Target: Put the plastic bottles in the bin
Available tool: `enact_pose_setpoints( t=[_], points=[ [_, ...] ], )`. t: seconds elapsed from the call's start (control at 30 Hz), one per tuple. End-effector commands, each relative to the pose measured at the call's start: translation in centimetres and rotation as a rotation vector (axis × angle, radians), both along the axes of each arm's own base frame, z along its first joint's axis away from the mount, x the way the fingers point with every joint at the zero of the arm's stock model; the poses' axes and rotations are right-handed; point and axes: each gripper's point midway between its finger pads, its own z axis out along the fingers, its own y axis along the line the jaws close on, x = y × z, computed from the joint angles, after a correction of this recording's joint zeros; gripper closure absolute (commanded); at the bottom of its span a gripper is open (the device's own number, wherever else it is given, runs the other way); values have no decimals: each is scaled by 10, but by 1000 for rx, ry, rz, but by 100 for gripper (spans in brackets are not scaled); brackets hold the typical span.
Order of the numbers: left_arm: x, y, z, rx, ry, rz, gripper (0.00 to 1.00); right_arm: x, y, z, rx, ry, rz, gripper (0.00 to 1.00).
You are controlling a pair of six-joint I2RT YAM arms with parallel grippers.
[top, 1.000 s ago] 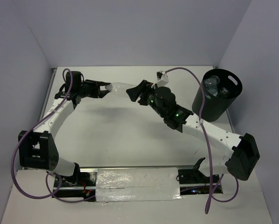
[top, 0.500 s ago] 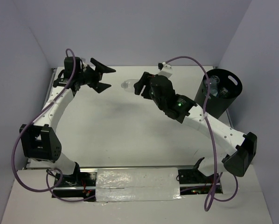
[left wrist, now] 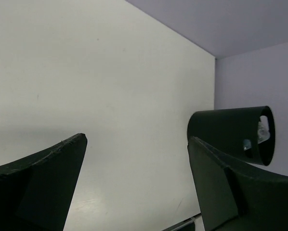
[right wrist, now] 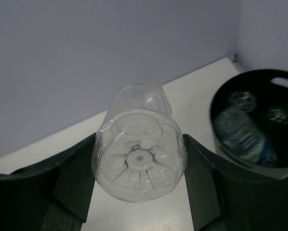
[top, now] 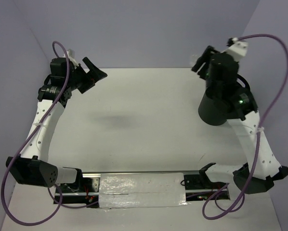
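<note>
Next, my right gripper swings toward the right in the top view, over the open top of the black bin (top: pixel 212 111), and releases, since the bottle hangs beside it.
My right gripper (right wrist: pixel 139 147) is shut on a clear crinkled plastic bottle (right wrist: pixel 139 159), its base facing the wrist camera. The bottle hangs in the air just left of the black bin (right wrist: pixel 259 166). Inside the bin lie three more bottles, one with a blue-and-white label (right wrist: pixel 242 137). In the top view the right gripper (top: pixel 200 60) is raised at the bin's (top: pixel 212 111) far-left side, and the arm covers most of the bin. My left gripper (top: pixel 94 77) stands open and empty at the table's back left, its fingers (left wrist: pixel 47 173) wide apart.
The white table (top: pixel 134 120) is walled in by lilac panels on three sides. Purple cables loop off both arms. A taped rail with the arm bases runs along the near edge (top: pixel 139 187).
The left gripper opened and let go of the bottle, then drew back to the left. The right arm carried the bottle right and upward to the bin.
</note>
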Motion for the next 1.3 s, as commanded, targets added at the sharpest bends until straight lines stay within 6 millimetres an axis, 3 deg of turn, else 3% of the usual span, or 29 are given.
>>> enact_pose_setpoints(
  t=[0.0,0.03,0.2,0.37,0.47,0.9,1.07,1.27],
  points=[
    [0,14,-14,103,-4,24,1,-32,-73,28,-83,5,-201,60],
    [-2,16,-17,118,5,31,1,-42,-87,36,-83,-11,-234,61],
    [-2,19,-14,138,0,35,1,-82,-151,33,-146,47,-470,61],
    [-1,12,-12,115,-14,3,1,-110,-179,17,-172,57,-580,60],
    [1,9,-15,113,-4,-15,1,-104,-187,3,-176,84,-588,60],
    [-4,20,-8,163,-14,26,1,-37,-187,-38,-127,157,-519,60],
    [-4,17,-13,155,0,10,1,-29,-195,-56,-113,200,-525,60],
    [-3,15,-16,149,11,-3,1,-19,-212,-95,-87,303,-553,57]
  ],
)
